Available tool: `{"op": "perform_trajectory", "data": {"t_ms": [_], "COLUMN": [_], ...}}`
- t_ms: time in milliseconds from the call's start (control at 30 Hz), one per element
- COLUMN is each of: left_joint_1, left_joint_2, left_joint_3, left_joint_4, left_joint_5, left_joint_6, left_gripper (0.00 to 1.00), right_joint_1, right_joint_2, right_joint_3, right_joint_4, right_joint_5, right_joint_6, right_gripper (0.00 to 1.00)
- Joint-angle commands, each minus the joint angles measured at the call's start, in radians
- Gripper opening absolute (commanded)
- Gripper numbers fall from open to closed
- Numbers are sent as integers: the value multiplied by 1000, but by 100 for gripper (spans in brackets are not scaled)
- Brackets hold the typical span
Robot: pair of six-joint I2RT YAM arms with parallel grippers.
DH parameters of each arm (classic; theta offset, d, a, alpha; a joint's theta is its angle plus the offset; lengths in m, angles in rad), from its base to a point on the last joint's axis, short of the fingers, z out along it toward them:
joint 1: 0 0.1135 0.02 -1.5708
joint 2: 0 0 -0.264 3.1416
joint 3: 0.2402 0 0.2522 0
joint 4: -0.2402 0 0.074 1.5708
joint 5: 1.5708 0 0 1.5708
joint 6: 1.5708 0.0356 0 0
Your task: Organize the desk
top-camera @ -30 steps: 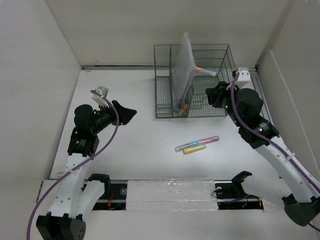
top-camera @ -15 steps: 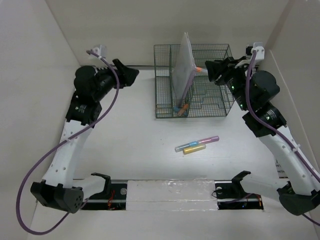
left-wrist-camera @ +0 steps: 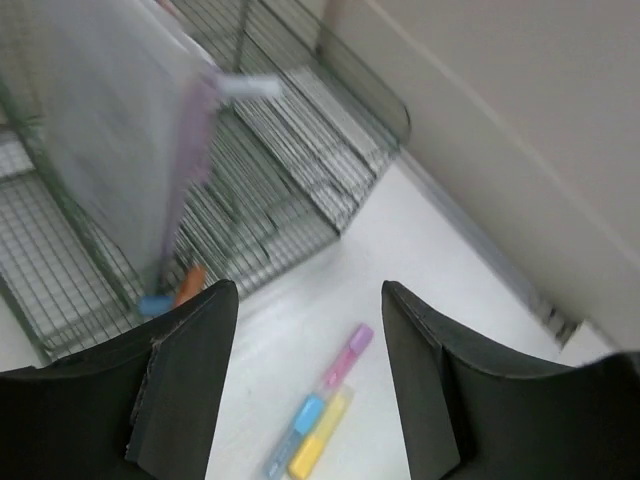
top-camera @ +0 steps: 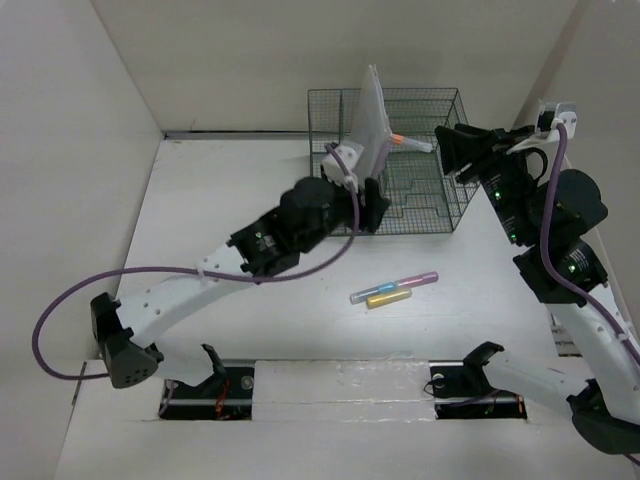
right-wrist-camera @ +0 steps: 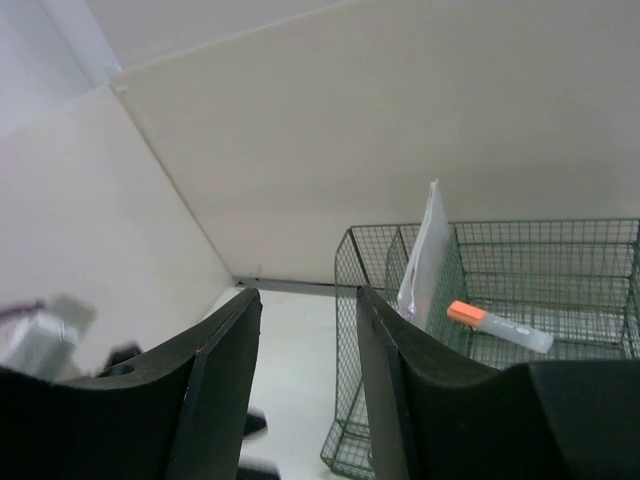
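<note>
My left gripper draws its open fingers back and down around the body of the blue marker next, below it and back toward my base.
The white desk carries three markers lying together: pink, yellow and blue. My left gripper hovers open in front of the wire basket, nothing between its fingers. In the left wrist view the pink marker, blue marker and yellow marker lie below the open left gripper. My right gripper hangs open and empty above the basket's right rim. The right wrist view shows the right gripper with desk, basket, white walls and part of the left gripper beyond it.
A clear folder stands upright in the basket, an orange-capped marker leaning beside it. Small orange and blue items lie at the basket's front. White panel walls border the desk on the left, back and right.
The left arm has swung from the back left corner across to the basket's front. The right gripper has risen and drifted right, staying about as open as before.
</note>
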Motion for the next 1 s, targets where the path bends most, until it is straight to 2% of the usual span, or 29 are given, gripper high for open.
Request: {"op": "perform_trajectory", "data": {"t_ms": [0, 67, 133, 233, 300, 367, 400, 567, 767, 967], "left_joint_1": [-114, -139, -188, -268, -278, -258, -237, -203, -167, -167], "left_joint_2": [-119, -148, -110, 8, 65, 103, 147, 280, 438, 487], "left_joint_3": [-12, -149, -225, -300, -351, -386, -388, -397, -345, -339], "left_joint_4": [19, 66, 70, 92, 154, 190, 196, 260, 297, 316], "left_joint_5": [-257, -248, -284, -286, -274, -242, -229, -159, -101, -12], "left_joint_6": [92, 63, 36, -44, -78, -84, -93, -87, -81, -52], "left_gripper": [56, 54, 48, 39, 35, 35, 35, 37, 36, 36], "right_joint_1": [8, 8, -2, -13, -13, -13, -13, -13, -13, -13], "right_joint_2": [-29, -66, -92, -143, -166, -177, -187, -216, -192, -189], "right_joint_3": [7, -9, -47, -101, -115, -138, -150, -291, -334, -348], "right_joint_4": [-3, -35, -51, -43, -46, -51, -43, 52, 57, 67], "right_joint_5": [12, 53, 69, 57, 57, 44, 32, -57, -104, -112], "right_joint_6": [-19, -26, -30, -22, -22, -10, -2, 42, 44, 36], "right_gripper": [49, 49, 48, 37, 17, 3, 0, 0, 1, 3]}}
